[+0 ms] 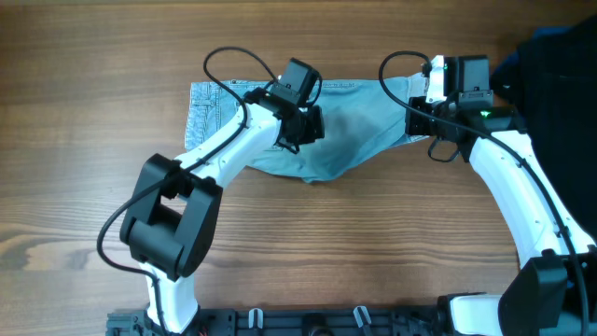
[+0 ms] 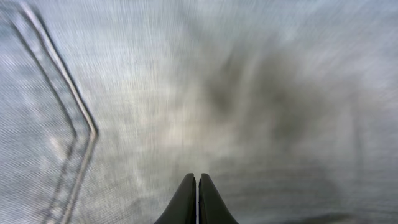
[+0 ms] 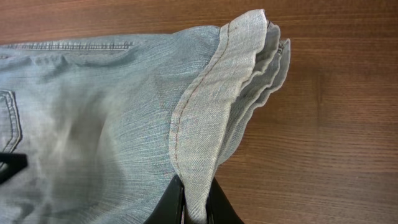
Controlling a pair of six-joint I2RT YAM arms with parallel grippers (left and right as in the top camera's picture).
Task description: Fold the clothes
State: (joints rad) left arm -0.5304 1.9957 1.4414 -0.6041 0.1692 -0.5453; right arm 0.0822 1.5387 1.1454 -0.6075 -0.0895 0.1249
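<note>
The hem should go up and across next, and I should let go of it at the garment's opposite end (image 1: 207, 114), which lies spread flat to the left of my right gripper in the overhead view.
A light blue denim garment (image 1: 359, 121) lies spread at the far middle of the wooden table. My left gripper (image 1: 298, 135) is over its left half. In the left wrist view the jaws (image 2: 197, 182) are shut tip to tip, right against the denim (image 2: 249, 93), with a stitched seam (image 2: 74, 106) to the left. My right gripper (image 1: 418, 117) is at the garment's right end. In the right wrist view its jaws (image 3: 194, 200) are shut on the turned-up hem (image 3: 214, 99) of the denim (image 3: 93, 112), several layers lifted off the table.
A dark cloth (image 1: 560, 65) lies at the far right corner, beside my right arm. Bare wooden table (image 1: 373, 243) lies in front of the garment. Black cables loop over both wrists.
</note>
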